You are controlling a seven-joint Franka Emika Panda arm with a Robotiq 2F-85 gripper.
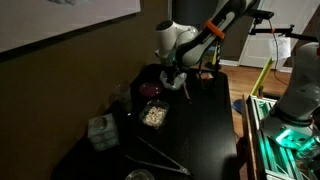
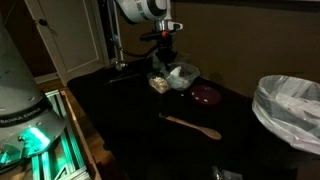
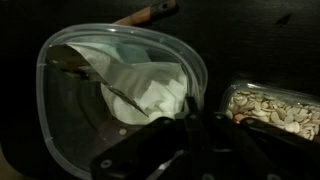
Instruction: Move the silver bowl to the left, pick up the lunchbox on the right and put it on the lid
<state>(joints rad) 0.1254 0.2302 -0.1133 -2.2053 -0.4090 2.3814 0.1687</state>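
Note:
I need to keep the lifted lunchbox (image 2: pixel 182 75) in my gripper next, move it outward over the dark red lid (image 2: pixel 207 95) and lower it to release the near rim of the lunchbox. The lid lies flat and bare.
The lunchbox (image 3: pixel 120 85) is a clear rounded container with white crumpled material inside; it fills the left of the wrist view. My gripper (image 3: pixel 190 122) is shut on its near rim, one finger inside the wall and one outside. In both exterior views the gripper (image 1: pixel 173 80) (image 2: pixel 165 62) points down over the lunchbox (image 2: pixel 182 75) at the back of the dark table. The dark red round lid (image 1: pixel 150 90) (image 2: pixel 207 95) lies flat just beside it. A small shiny round thing at the table's front edge (image 1: pixel 140 175) looks like the silver bowl.
A square tray of light crumbly food (image 3: pixel 270 108) (image 1: pixel 153 114) (image 2: pixel 158 82) sits close beside the lunchbox. A wooden spoon (image 2: pixel 192 125) (image 1: pixel 160 155) lies on the table. A clear cup (image 1: pixel 122 95) and a small box (image 1: pixel 100 130) stand near one edge. A bin with a white bag (image 2: pixel 290 110) stands beside the table.

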